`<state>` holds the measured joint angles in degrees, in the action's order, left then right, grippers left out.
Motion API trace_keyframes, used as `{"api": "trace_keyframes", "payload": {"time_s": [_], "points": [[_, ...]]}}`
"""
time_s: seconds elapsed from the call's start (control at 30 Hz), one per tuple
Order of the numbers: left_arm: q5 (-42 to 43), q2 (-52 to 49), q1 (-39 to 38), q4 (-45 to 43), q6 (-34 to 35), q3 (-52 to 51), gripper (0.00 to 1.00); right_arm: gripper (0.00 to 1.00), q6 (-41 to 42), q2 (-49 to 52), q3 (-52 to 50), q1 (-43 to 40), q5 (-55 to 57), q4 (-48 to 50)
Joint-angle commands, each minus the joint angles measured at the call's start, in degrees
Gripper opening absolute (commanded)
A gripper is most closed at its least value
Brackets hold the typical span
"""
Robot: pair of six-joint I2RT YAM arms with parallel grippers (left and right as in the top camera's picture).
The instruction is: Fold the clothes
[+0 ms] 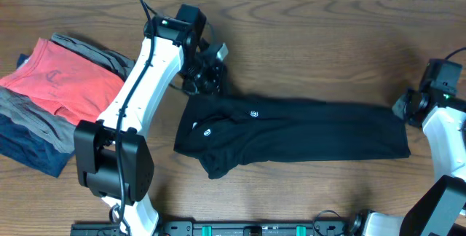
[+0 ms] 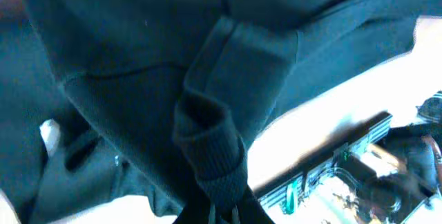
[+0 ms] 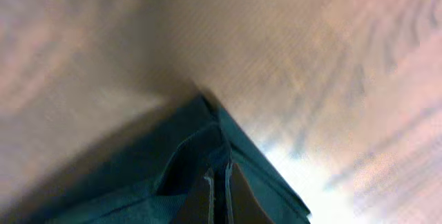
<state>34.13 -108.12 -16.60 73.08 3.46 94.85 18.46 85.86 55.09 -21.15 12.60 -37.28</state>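
Observation:
The shirt's logo end lies nearer my base than the ribbed edge I hold, so my left gripper will move back and down over that end next.
The black collared shirt lies stretched across the middle of the table as a long band, with a small white logo and a round emblem near its left end. My left gripper is shut on the shirt's ribbed edge at the upper left corner. My right gripper is shut on the shirt's corner at the right end, low over the table. The shirt lies flat on the table between the two grippers, its left end bunched.
A pile of folded garments stands at the left: coral-red on top, grey and navy beneath. The wooden table runs behind the shirt. The arm bases stand along the front edge.

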Motion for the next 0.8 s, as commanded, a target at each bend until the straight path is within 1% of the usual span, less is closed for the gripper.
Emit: {"api": "trace_keyframes", "payload": {"time_s": [0.0, 0.27, 0.4, 0.57, 0.77], "points": [[-0.35, 0.76, 0.28, 3.87, -3.93, -0.02, 0.06, 0.01, 0.42, -0.79, 0.02, -0.76, 2.64, -1.90], [-1.95, 0.76, 0.20, 14.05, -4.59, -0.17, 0.06, 0.01, 0.83, -0.76, -0.02, -1.07, 2.73, -3.69], [-2.71, 0.76, 0.11, 16.72, -4.55, -1.68, 0.06, 0.01, 2.32, -0.76, -0.02, -1.07, 5.46, -4.33], [-2.71, 0.76, 0.11, 15.41, -4.52, -6.01, 0.06, 0.01, 2.73, -0.68, -0.02, -1.07, 6.05, -4.57], [-2.67, 0.76, 0.11, 9.16, -2.27, -14.27, 0.06, 0.01, 2.78, -0.35, -0.04, -1.07, 6.29, -4.79]]}}
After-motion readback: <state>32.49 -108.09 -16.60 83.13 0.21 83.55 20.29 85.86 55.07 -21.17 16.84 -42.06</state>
